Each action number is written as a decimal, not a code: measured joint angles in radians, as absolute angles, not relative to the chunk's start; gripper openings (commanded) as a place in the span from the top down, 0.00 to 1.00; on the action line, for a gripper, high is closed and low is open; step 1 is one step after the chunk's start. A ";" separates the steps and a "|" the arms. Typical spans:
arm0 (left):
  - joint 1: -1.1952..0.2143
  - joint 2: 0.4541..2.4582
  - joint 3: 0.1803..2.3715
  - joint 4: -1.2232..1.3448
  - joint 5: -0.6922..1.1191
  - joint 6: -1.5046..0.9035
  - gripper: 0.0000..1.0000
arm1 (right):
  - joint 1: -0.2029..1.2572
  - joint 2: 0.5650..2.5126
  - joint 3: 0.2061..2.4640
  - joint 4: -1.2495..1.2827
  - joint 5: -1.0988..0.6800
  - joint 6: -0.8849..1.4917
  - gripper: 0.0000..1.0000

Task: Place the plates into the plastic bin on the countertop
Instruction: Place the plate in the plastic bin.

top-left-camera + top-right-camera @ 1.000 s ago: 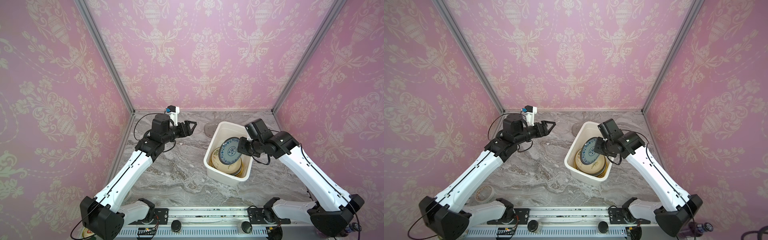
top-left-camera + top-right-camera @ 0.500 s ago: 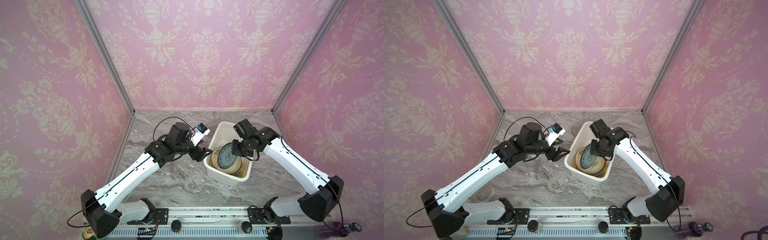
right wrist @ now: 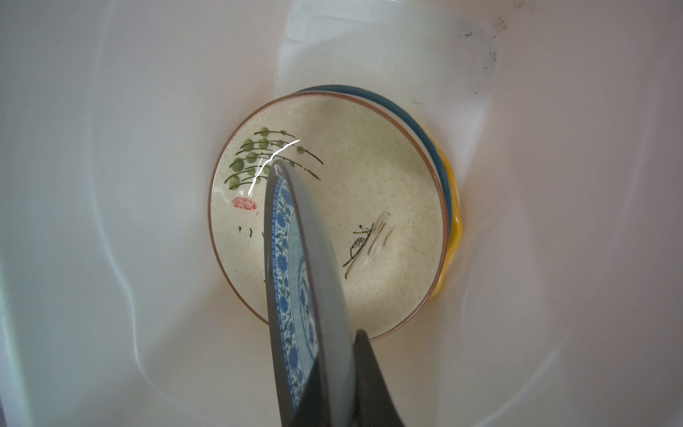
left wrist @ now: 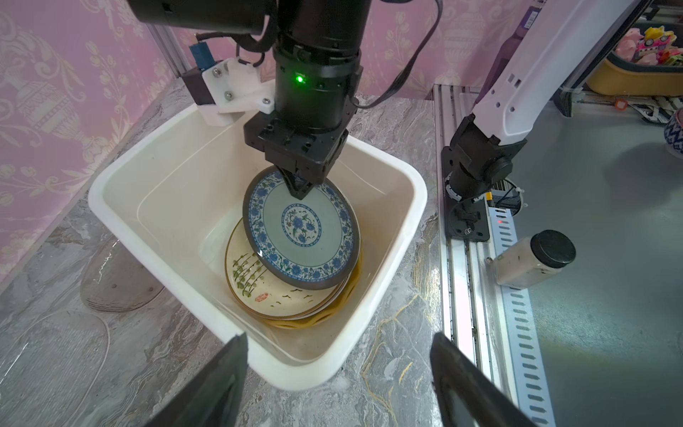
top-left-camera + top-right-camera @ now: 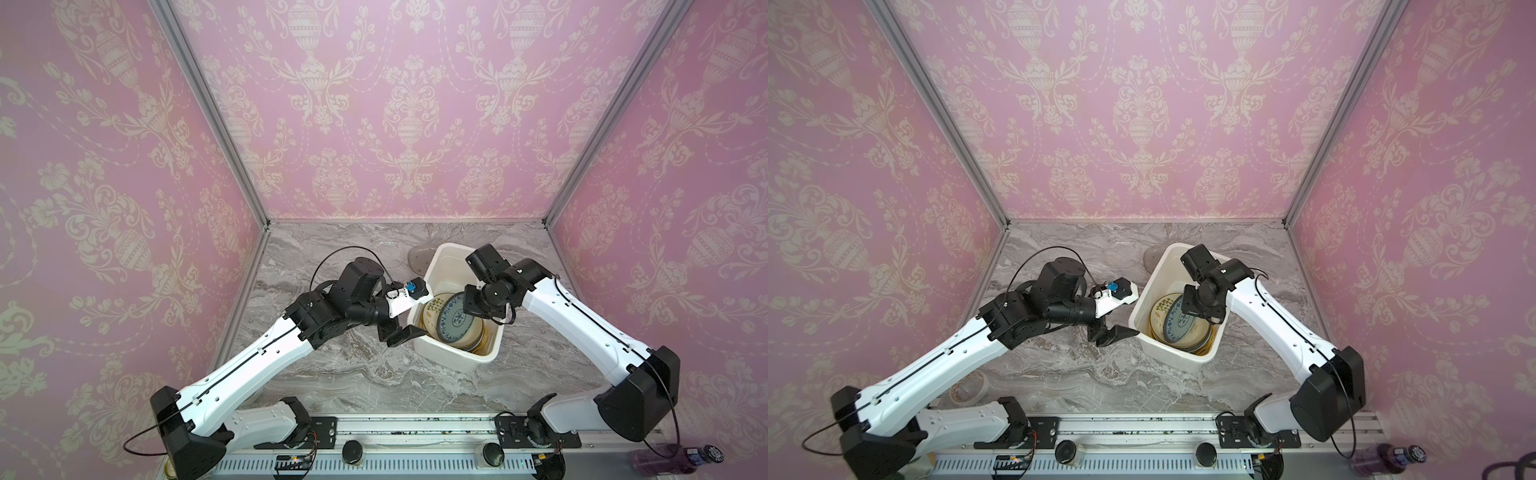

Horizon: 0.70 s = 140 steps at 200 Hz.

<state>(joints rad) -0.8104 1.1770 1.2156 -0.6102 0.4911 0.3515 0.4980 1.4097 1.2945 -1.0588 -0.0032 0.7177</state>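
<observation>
I will move my right gripper further down toward the cream floral plate (image 5: 432,309) (image 3: 369,207) and let go of the teal plate's rim, because the teal patterned plate is still hanging tilted over the stack.
The white plastic bin (image 5: 457,358) (image 5: 1179,353) (image 4: 111,185) stands on the grey marble countertop (image 5: 374,374). My right gripper (image 5: 473,307) (image 5: 1192,309) (image 4: 299,188) (image 3: 332,388) reaches down into it, shut on the rim of a blue-and-white patterned plate (image 5: 457,320) (image 5: 1181,320) (image 4: 301,233) (image 3: 284,281). That plate hangs tilted over a stack topped by a cream floral plate (image 4: 258,284) (image 3: 369,207). My left gripper (image 5: 399,332) (image 5: 1108,332) (image 4: 338,338) is open and empty beside the bin's near left corner. A smoky glass plate (image 5: 417,257) (image 4: 114,277) and a clear one (image 5: 1123,253) lie left of the bin's back end.
A roll of tape (image 5: 967,386) lies at the front left, partly under my left arm. A metal rail (image 5: 415,424) runs along the front edge. Pink walls close in the left, back and right. A white jar with a black lid (image 4: 532,258) sits beyond the rail.
My left arm has swung from the back left over to the bin's left corner, gripper still open. My right gripper has lowered the blue-and-white plate deeper into the bin.
</observation>
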 measured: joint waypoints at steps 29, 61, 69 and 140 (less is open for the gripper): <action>-0.828 1.196 1.217 -0.625 0.488 0.364 0.21 | 0.482 1.410 1.268 -1.036 -0.011 0.718 1.00; -0.842 1.200 1.217 -0.626 0.484 0.366 0.21 | 0.469 1.410 1.233 -1.016 -0.022 0.718 0.96; -0.846 1.200 1.217 -0.626 0.484 0.366 0.21 | 0.466 1.410 1.228 -1.011 -0.028 0.718 0.94; -0.867 1.213 1.233 -0.627 0.460 0.366 0.20 | 0.446 1.409 1.195 -0.957 -0.048 0.717 0.82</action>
<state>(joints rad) -0.8665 1.2129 1.2327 -0.6266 0.4603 0.3660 0.4458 1.4094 1.1954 -0.9565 -0.0479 0.7174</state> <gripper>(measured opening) 0.795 0.159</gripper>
